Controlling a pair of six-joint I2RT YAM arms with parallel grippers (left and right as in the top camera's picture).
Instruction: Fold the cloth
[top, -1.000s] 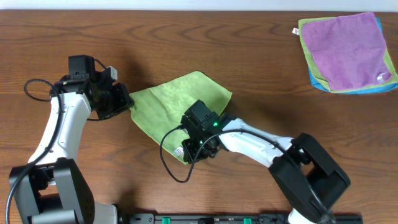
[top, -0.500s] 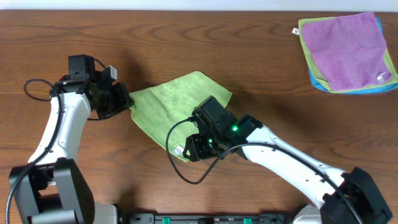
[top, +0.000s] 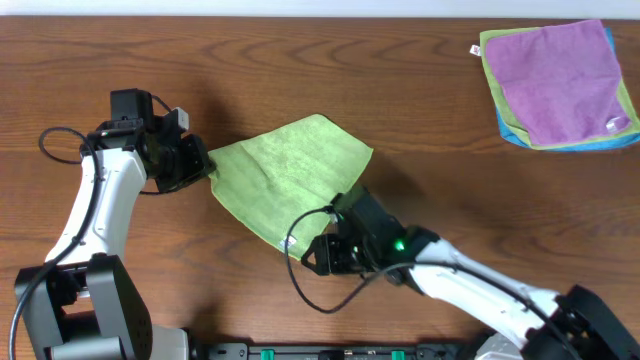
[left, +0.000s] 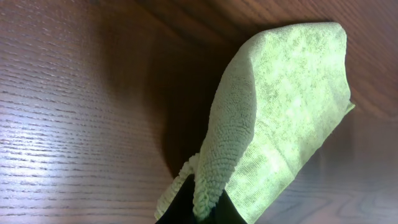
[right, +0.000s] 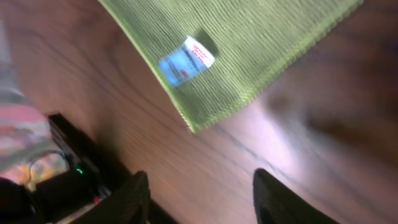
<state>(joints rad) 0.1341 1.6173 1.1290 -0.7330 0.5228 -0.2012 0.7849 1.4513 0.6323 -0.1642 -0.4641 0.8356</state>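
Note:
The right gripper turns as it goes down onto the cloth's front corner by the label next, since that corner lies flat and uncovered beyond the gripper's open fingers.
A green cloth (top: 288, 175) lies folded over on the wooden table (top: 420, 120), roughly a triangle with its point toward the front edge. My left gripper (top: 203, 166) is shut on the cloth's left corner; in the left wrist view the green cloth (left: 280, 106) bunches up out of the closed left gripper (left: 202, 210). My right gripper (top: 314, 256) stands open just off the cloth's front corner, holding nothing. The right wrist view shows the green cloth (right: 249, 37) with its white and blue label (right: 185, 60) lying flat beyond the open right gripper (right: 202, 199).
At the back right lies a stack of folded cloths (top: 558, 85), purple on top of green and blue. A black rail (top: 330, 352) runs along the table's front edge, close behind my right gripper, and shows as dark equipment (right: 65, 180) in the right wrist view.
My right gripper, holding nothing, moved off from above the cloth's front corner and drew back toward the front edge. The corner now lies flat. The left arm has not moved.

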